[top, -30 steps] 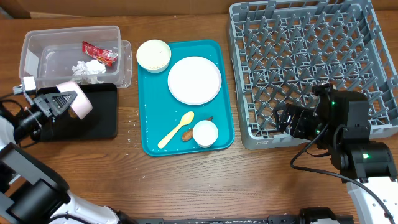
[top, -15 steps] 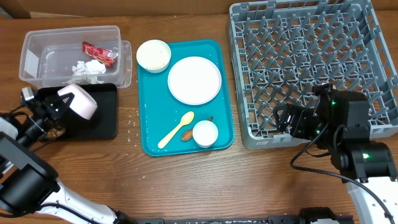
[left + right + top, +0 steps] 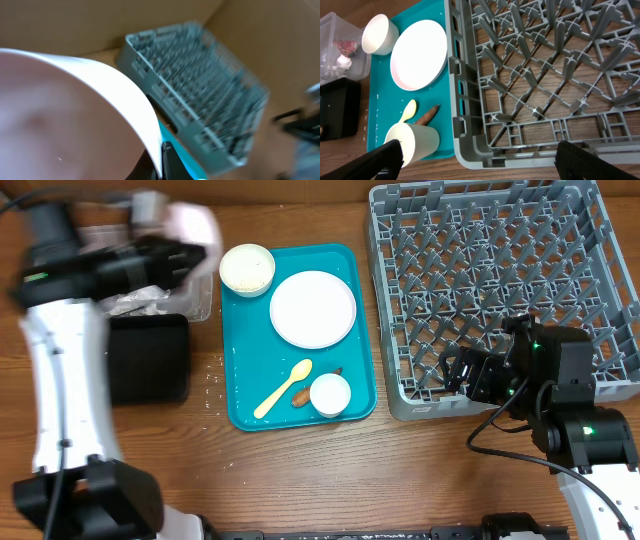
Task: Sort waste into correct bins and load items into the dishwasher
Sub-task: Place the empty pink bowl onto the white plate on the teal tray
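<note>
The plate is empty. My left gripper will swing to the right in the overhead view, lower the bowl onto the plate (image 3: 313, 307) and let go of it.
My left gripper (image 3: 188, 248) is shut on the rim of a small white-pinkish bowl (image 3: 192, 222), held in the air over the clear tub (image 3: 203, 292); both are blurred. In the left wrist view the bowl (image 3: 65, 110) fills the left part of the frame, with the jaws (image 3: 160, 161) pinching its rim. On the teal tray (image 3: 240, 385) lie the plate (image 3: 313, 307), a second bowl (image 3: 247, 268), the cup (image 3: 330, 394), the spoon (image 3: 283, 388) and a brown stick (image 3: 302, 394). My right gripper (image 3: 452, 370) is open and empty at the grey dish rack's (image 3: 500, 270) near-left corner.
The black tray (image 3: 150, 360) lies in front of the tub. Crumpled white paper (image 3: 140, 300) shows in the tub. The right wrist view shows the rack (image 3: 545, 75), plate (image 3: 417, 55), bowl (image 3: 380, 34), cup (image 3: 412, 142) and red wrapper (image 3: 347, 46).
My left arm has swung up and back from over the black tray to above the clear tub, carrying the bowl. The right arm has not moved.
</note>
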You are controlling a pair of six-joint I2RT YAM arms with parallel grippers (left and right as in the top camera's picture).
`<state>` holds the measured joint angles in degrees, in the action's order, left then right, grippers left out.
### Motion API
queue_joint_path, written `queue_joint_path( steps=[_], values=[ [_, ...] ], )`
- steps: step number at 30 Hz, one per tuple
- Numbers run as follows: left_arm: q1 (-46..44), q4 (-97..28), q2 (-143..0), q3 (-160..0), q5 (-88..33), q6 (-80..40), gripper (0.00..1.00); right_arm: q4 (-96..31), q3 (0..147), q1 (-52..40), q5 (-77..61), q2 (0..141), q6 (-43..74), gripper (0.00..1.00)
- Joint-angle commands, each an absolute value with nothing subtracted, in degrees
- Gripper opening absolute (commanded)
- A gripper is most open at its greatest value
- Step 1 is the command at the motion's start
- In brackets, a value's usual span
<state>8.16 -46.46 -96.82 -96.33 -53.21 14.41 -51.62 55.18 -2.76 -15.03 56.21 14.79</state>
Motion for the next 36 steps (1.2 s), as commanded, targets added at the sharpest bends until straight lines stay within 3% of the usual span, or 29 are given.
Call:
queue_joint_path(
  steps=[1, 5, 9, 26, 28, 30, 31, 36],
  values=[
    [-3.75, -42.81, -100.2, -95.83, -22.15, 11.9, 0.04, -51.42, 56.62, -3.16, -15.07, 56.07, 14.87, 1.0],
    [-16.36, -36.95, -105.67, -95.83, -1.98, 18.65, 0.04, -51.68, 56.62, -3.16, -15.07, 56.07, 14.87, 1.0],
    [-22.87, -32.91, -112.27, -95.83, 5.41, 21.26, 0.04, -51.81, 56.6, -3.16, -15.05, 56.07, 14.85, 1.0],
    [-27.05, -44.93, -120.88, -95.72, -3.73, 21.19, 0.05, -51.13, 56.6, -3.16, -15.03, 56.12, 14.85, 1.0],
    [-27.03, -46.41, -120.9, -95.72, -4.1, 20.67, 0.12, -51.11, 56.58, -3.16, -15.05, 56.16, 14.85, 1.0],
    [-27.03, -46.96, -120.99, -95.72, -4.03, 20.53, 0.34, -51.13, 56.6, -3.16, -15.05, 56.31, 14.85, 1.0],
    [-27.0, -46.94, -121.08, -95.72, -3.6, 20.56, 0.4, -51.13, 56.6, -3.16, -15.05, 56.45, 14.85, 1.0],
    [-26.85, -44.53, -121.08, -95.77, 1.43, 18.22, 0.6, -51.37, 56.6, -3.16, -15.07, 57.65, 14.85, 1.0]
  ],
)
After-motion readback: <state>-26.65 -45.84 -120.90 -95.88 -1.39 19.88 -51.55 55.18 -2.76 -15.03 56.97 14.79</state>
